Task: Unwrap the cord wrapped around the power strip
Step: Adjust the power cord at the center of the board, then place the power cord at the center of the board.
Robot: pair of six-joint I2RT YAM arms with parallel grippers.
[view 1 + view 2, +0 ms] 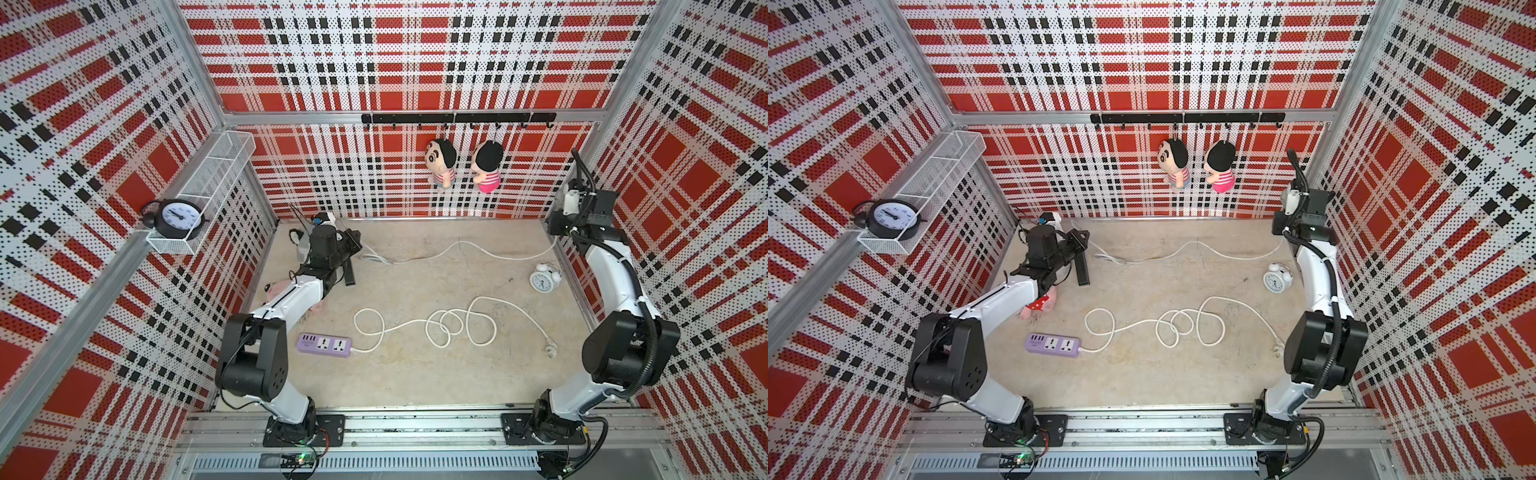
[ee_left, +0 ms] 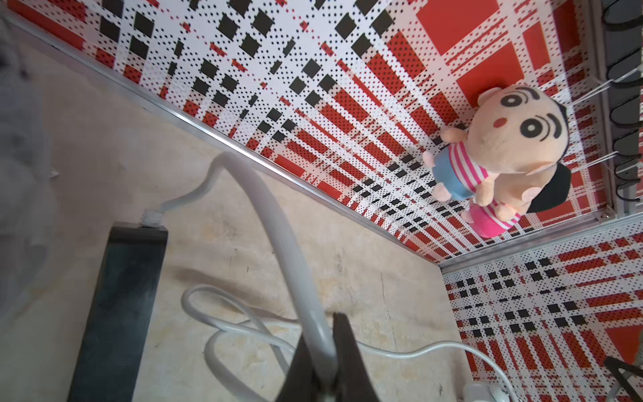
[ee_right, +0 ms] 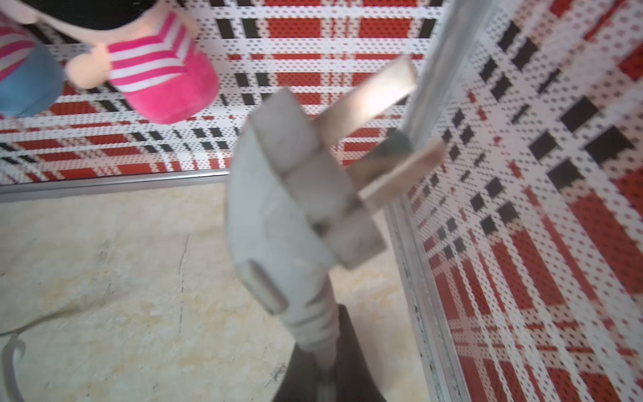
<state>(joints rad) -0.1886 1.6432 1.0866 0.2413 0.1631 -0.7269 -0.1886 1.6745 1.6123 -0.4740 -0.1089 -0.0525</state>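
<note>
I will swing my right gripper out of the corner to the open floor below it under the dolls, lower it and release the plug, because the power strip is bare.
A black power strip (image 1: pixel 349 272) (image 1: pixel 1082 270) (image 2: pixel 118 306) lies on the floor at the back left. Its white cord (image 1: pixel 457 245) (image 1: pixel 1200 246) (image 2: pixel 264 215) leaves one end of the strip and trails across the back of the floor toward the right wall. My left gripper (image 1: pixel 353 243) (image 1: pixel 1077 241) (image 2: pixel 322 344) hovers by the strip, shut on the cord close to that end. A loose loop of the cord lies beside the strip. My right gripper (image 1: pixel 557 228) (image 1: pixel 1282 227) (image 3: pixel 322 344) sits in the back right corner, shut on the neck of the cord's white plug (image 3: pixel 295 195).
A purple power strip (image 1: pixel 324 345) lies at the front left, its white cord (image 1: pixel 440 328) looping across the middle of the floor. A white alarm clock (image 1: pixel 543 279) stands by the right wall. A pink plush (image 1: pixel 1040 305) lies under my left arm. Two dolls (image 1: pixel 440 162) hang on the back wall.
</note>
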